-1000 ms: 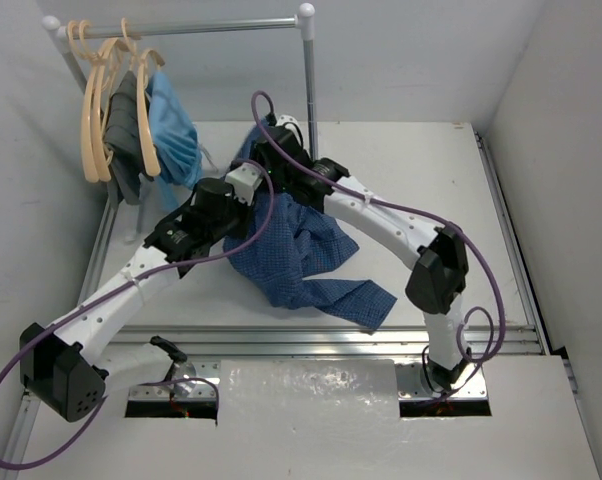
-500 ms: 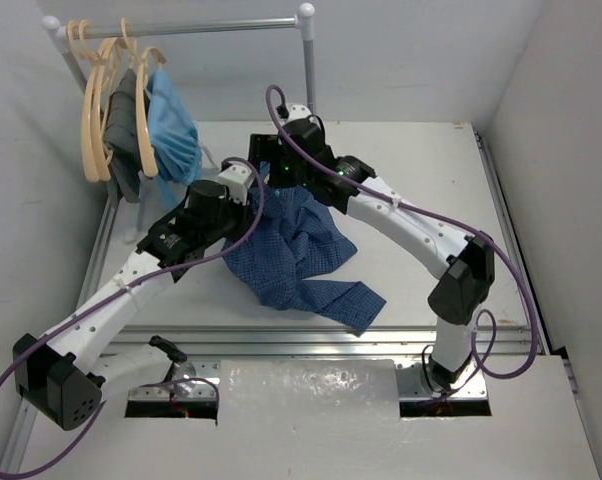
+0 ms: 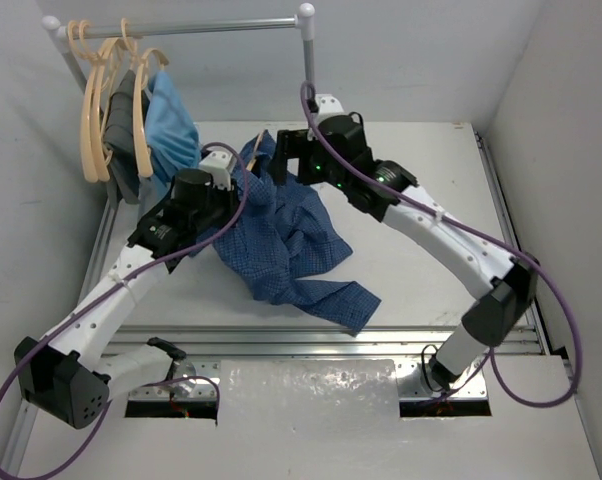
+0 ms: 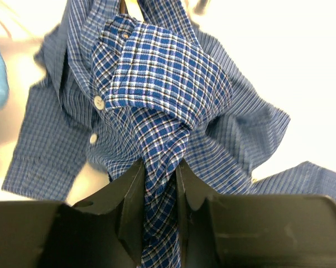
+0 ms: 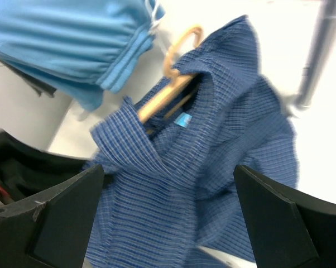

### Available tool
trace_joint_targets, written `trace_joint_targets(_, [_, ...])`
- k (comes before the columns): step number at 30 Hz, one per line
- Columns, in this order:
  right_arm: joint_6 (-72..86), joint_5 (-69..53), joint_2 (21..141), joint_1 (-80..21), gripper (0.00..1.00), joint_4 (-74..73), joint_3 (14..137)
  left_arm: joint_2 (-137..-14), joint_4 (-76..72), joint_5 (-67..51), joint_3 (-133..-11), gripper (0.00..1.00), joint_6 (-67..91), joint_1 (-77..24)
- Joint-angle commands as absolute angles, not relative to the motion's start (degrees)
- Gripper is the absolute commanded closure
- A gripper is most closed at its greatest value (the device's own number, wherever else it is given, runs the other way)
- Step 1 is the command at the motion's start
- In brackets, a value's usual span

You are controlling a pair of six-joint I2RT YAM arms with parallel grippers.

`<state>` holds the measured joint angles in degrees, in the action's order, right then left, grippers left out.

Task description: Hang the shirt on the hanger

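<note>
The left gripper lifts the shirt (image 3: 281,245) up and outward next, hooks its hanger over the bar's bare part (image 3: 243,24) and releases it, as the hanger's hook sticks clear of the shirt's collar.
The dark blue checked shirt (image 3: 281,245) hangs bunched from my left gripper (image 3: 224,166) down to the table. In the left wrist view my left gripper (image 4: 159,170) is shut on a fold of the shirt (image 4: 157,72). A peach-tan hanger (image 5: 167,92) sits inside the shirt's collar (image 5: 212,156), its hook sticking out on top. My right gripper (image 3: 284,165) hovers just right of the collar. In the right wrist view the right gripper (image 5: 168,167) is wide open and empty, the shirt in front of it.
Several spare hangers (image 3: 103,100) hang at the left end of the rail (image 3: 201,27), with a dark grey garment (image 3: 126,125) and a light-blue garment (image 3: 173,125) (image 5: 73,39). The rail's upright post (image 3: 309,75) stands just behind my right gripper.
My left gripper has moved left and back, carrying the shirt toward the rail. My right arm has swung right and stretched out, and its gripper has drawn a little away from the shirt.
</note>
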<state>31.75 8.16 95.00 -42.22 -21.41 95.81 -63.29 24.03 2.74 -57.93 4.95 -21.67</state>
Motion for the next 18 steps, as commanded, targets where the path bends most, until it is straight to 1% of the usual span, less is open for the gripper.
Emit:
trace_joint_targets(1, [27.69, 11.86, 88.69, -40.88, 0.01, -15.56, 91.07, -61.53, 17.93, 3.51, -62.93, 1.00, 3.96, -21.45])
trace_joint_targets(7, [30.23, 13.80, 81.92, -34.29, 0.01, -15.21, 81.84, -61.35, 16.79, 5.89, -67.93, 1.00, 2.81, -21.36])
trace_joint_targets(18, [27.77, 16.44, 79.01, -31.55, 0.01, -14.50, 79.98, -63.19, 15.91, 5.27, -80.23, 1.00, 4.40, -20.83])
